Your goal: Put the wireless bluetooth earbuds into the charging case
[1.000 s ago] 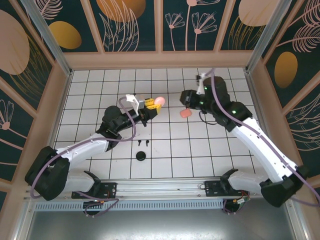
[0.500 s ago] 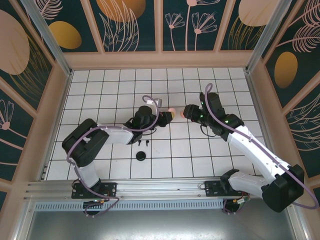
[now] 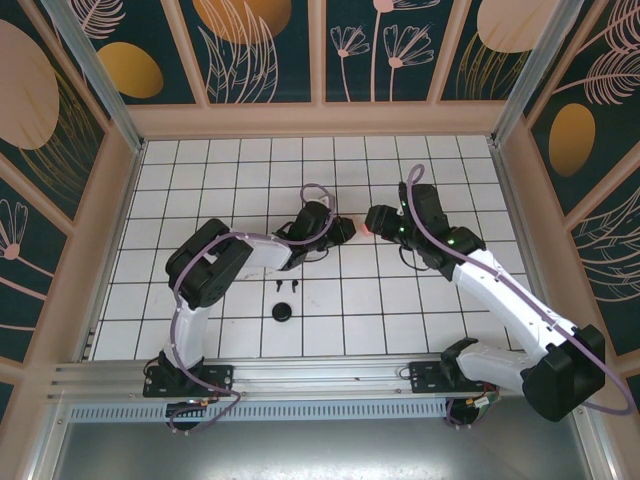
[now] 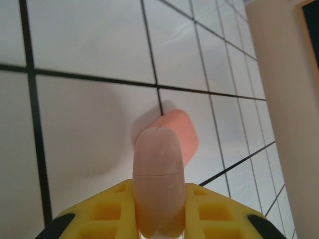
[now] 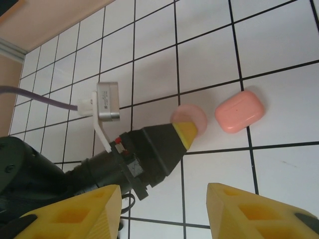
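Observation:
The bare tile (image 4: pixel 125 172) beside the coral-pink case is below my left gripper, so my left gripper next needs to lower the pale pink charging case onto it and let go there.
My left gripper (image 4: pixel 158 201) is shut on a pale pink charging case (image 4: pixel 158 169), closed and pinched upright between the yellow fingers (image 4: pixel 112 206). From above, that case (image 3: pixel 345 222) sits mid-table at the tip of the left gripper (image 3: pixel 335 229). A closed coral-pink case (image 5: pixel 239 111) lies flat on the tiles just beyond it, also visible behind the held case (image 4: pixel 182 130). My right gripper (image 5: pixel 162 214) hovers open above both cases, empty; from above the right gripper (image 3: pixel 378 218) hangs over the coral case (image 3: pixel 368 229). Two black earbuds (image 3: pixel 287 287) lie on the tiles nearer the bases.
A small black round case (image 3: pixel 283 313) rests on the tile just below the black earbuds. The left arm's wrist camera mount (image 5: pixel 106 102) and cable lie under my right gripper. Wooden walls (image 3: pixel 110 230) enclose the white grid table.
The left arm has swung right and forward, carrying the pale pink case up to the coral case. The right gripper has come closer over them and its jaws have spread wider.

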